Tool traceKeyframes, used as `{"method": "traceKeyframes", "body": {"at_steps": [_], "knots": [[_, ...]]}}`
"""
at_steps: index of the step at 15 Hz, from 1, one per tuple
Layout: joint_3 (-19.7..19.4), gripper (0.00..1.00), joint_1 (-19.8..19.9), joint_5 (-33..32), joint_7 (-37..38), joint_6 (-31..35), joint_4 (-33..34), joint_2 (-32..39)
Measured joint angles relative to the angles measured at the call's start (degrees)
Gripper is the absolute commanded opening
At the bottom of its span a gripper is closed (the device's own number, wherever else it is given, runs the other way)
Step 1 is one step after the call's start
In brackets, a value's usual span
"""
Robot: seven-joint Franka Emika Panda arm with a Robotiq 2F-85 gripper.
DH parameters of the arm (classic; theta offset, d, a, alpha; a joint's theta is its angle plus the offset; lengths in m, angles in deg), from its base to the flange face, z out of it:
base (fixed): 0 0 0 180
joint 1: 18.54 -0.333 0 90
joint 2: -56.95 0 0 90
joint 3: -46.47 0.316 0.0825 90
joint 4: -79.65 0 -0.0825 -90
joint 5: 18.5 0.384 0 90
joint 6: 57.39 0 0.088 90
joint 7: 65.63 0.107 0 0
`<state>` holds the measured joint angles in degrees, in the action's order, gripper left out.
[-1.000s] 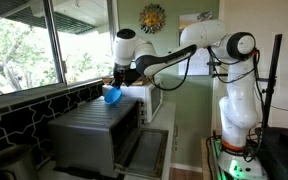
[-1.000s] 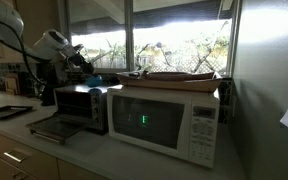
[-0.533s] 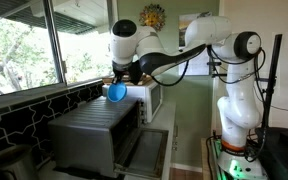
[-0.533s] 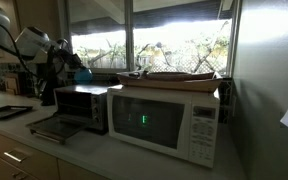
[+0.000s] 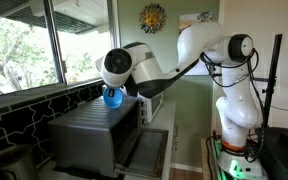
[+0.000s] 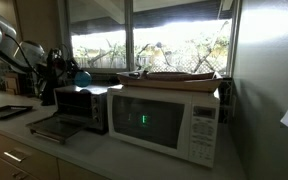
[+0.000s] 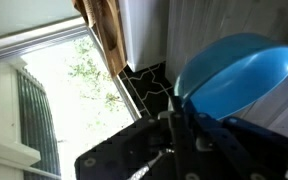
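My gripper stays over the toaster oven next and lowers to release the bowl there, since the blue bowl still hangs above the toaster oven's top [image 6: 106,89].
My gripper [image 5: 113,92] is shut on a blue bowl [image 5: 113,97] and holds it just above the top of the toaster oven [image 5: 89,135]. In an exterior view the bowl [image 6: 81,76] hangs over the toaster oven [image 6: 81,105] near the window. In the wrist view the blue bowl [image 7: 234,75] fills the upper right, with its rim pinched by the dark fingers [image 7: 179,125]. The gripper [image 7: 182,112] comes in from the bottom of that view.
A white microwave [image 6: 169,118] stands beside the toaster oven, with a flat tray [image 6: 176,75] on top. The toaster oven door [image 6: 49,128] hangs open over the counter. A window [image 5: 44,40] and black tiled wall [image 5: 19,115] lie close behind.
The arm has swung along the toaster oven's top away from the microwave, carrying the blue bowl with it and keeping it at about the same height. The grip has not changed.
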<state>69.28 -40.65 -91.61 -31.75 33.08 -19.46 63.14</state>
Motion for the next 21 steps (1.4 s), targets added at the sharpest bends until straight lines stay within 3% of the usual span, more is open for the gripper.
{"method": "traceKeyframes", "body": {"at_steps": [7, 16, 21], "knots": [[0.0, 0.02, -2.8, -13.6, -10.5, -0.9, -0.2, 5.0], [-0.5, 0.02, -3.6, -27.7, -27.2, -0.1, -2.2, 7.4], [-0.9, 0.03, -3.5, -30.0, -37.5, -0.1, -2.6, 7.4]]}}
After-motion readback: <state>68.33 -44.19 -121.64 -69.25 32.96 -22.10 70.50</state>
